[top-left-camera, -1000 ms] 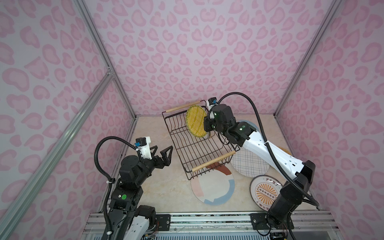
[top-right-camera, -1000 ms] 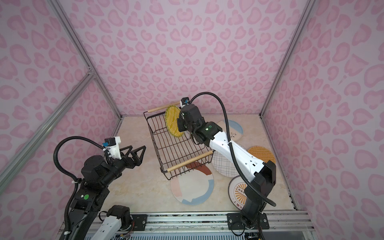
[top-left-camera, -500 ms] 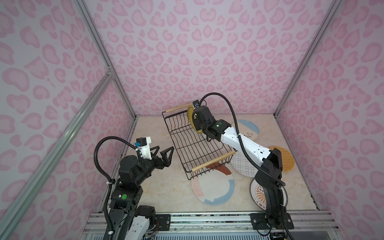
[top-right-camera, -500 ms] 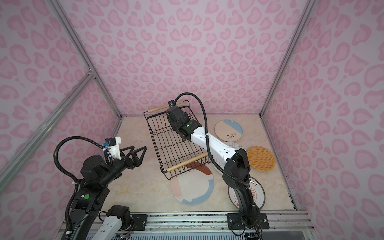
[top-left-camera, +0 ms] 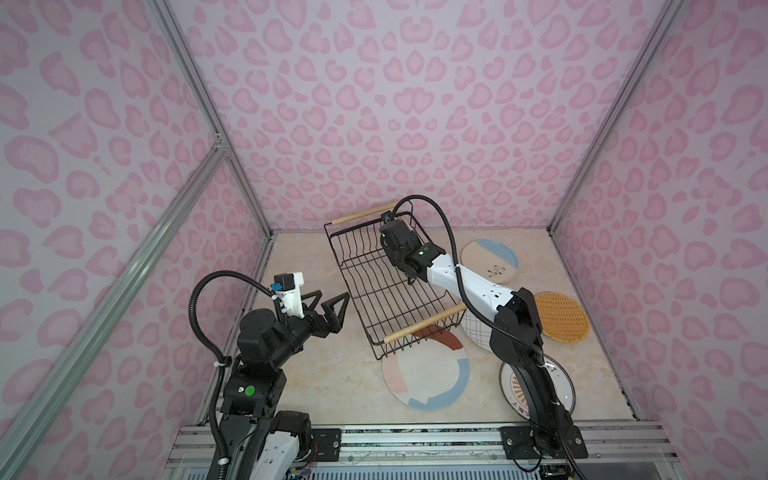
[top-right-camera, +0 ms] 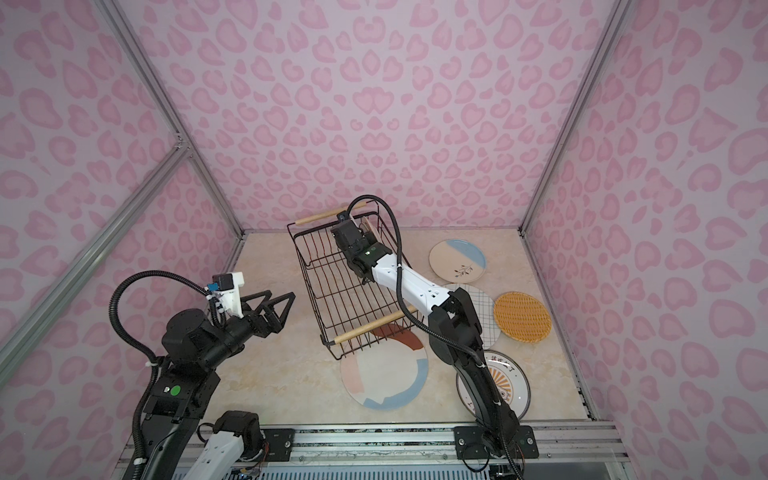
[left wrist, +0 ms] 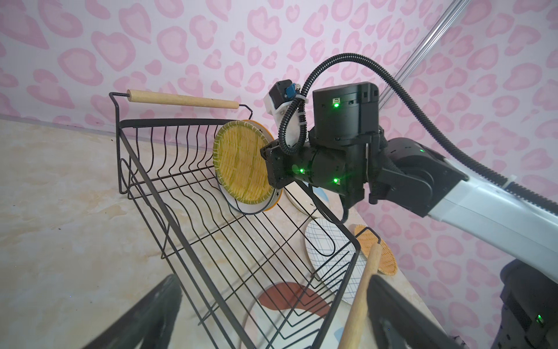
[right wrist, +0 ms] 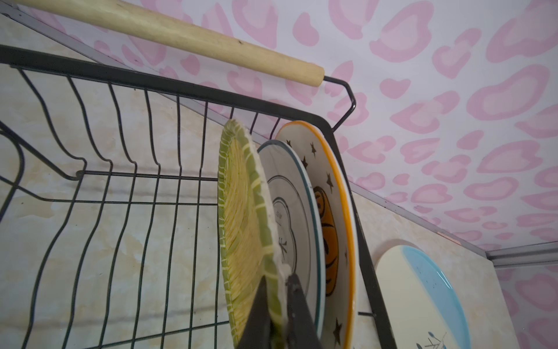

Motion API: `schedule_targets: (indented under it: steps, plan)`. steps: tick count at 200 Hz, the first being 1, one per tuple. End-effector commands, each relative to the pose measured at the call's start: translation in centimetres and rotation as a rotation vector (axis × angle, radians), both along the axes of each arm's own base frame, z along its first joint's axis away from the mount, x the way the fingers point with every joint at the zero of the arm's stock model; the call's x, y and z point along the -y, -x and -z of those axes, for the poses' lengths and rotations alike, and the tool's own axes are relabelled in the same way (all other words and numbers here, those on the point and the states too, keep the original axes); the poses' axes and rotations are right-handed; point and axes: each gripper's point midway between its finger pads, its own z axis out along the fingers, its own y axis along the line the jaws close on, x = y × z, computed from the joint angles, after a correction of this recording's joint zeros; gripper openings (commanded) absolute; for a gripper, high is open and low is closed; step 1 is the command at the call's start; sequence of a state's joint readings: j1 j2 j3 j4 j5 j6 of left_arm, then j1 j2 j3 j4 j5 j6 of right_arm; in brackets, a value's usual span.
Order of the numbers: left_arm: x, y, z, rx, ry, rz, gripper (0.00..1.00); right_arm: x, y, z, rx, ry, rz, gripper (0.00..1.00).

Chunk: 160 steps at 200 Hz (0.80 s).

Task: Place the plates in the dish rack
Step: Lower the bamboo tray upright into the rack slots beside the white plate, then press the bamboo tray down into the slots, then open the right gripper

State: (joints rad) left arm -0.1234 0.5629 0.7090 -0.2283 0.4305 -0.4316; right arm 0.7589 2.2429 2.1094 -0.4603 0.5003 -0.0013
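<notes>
The yellow plate (right wrist: pixel 241 217) is already on edge above its slot, so my right gripper should next lower it into the wire slot (right wrist: pixel 217 256) beside the dark-rimmed white plate and release it.
The black wire dish rack (top-left-camera: pixel 365 286) (top-right-camera: pixel 332 291) lies slantwise at mid-table. At its far end two plates stand on edge: a starred orange-rimmed one (right wrist: pixel 329 187) outermost, then a dark-rimmed white one (right wrist: pixel 290 211), with the yellow woven-look plate (right wrist: pixel 241 217) (left wrist: pixel 241 164) held on edge above the slot beside them. My right gripper (right wrist: pixel 276 276) is shut on the yellow plate's rim, reaching in from above the rack. My left gripper (top-left-camera: pixel 334 296) (top-right-camera: pixel 282 296) hangs open and empty left of the rack's near end.
On the table lie a colour-blocked plate (top-left-camera: pixel 428 374) partly under the rack's near end, a blue-gridded plate (top-left-camera: pixel 476 336), an orange woven plate (top-left-camera: pixel 561 318), a sunburst plate (top-left-camera: pixel 561 382) under the right arm, and a cream-and-blue sprig plate (top-left-camera: pixel 490 259).
The right arm has brought the yellow woven plate over the rack's far end and holds it upright beside the two standing plates, not yet down in its slot. The left arm has stayed still.
</notes>
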Motion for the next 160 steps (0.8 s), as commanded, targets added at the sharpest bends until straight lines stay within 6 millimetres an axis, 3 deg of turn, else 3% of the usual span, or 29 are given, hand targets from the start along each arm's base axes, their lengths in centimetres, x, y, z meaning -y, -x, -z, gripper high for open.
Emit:
schedule_targets:
  steps: [1,41,86,91,160]
  plan:
    - [0.3,0.0,-0.7,0.032,0.013,0.021,0.97,-0.2,-0.8,-0.3,0.039,-0.003,0.012,0.00]
    - [1.4,0.5,-1.1,0.044,0.030,0.092,0.97,-0.1,-1.3,0.9,0.012,-0.017,0.011,0.00]
    - [2.0,0.8,-1.3,0.051,0.041,0.140,0.97,0.0,-1.5,0.8,0.016,-0.016,0.014,0.00]
    - [2.0,0.8,-1.4,0.052,0.042,0.140,0.97,-0.1,-1.7,2.2,-0.001,0.000,0.015,0.00]
    - [2.2,1.0,-1.5,0.057,0.045,0.152,0.97,-0.4,-1.7,3.7,-0.039,-0.016,0.010,0.00]
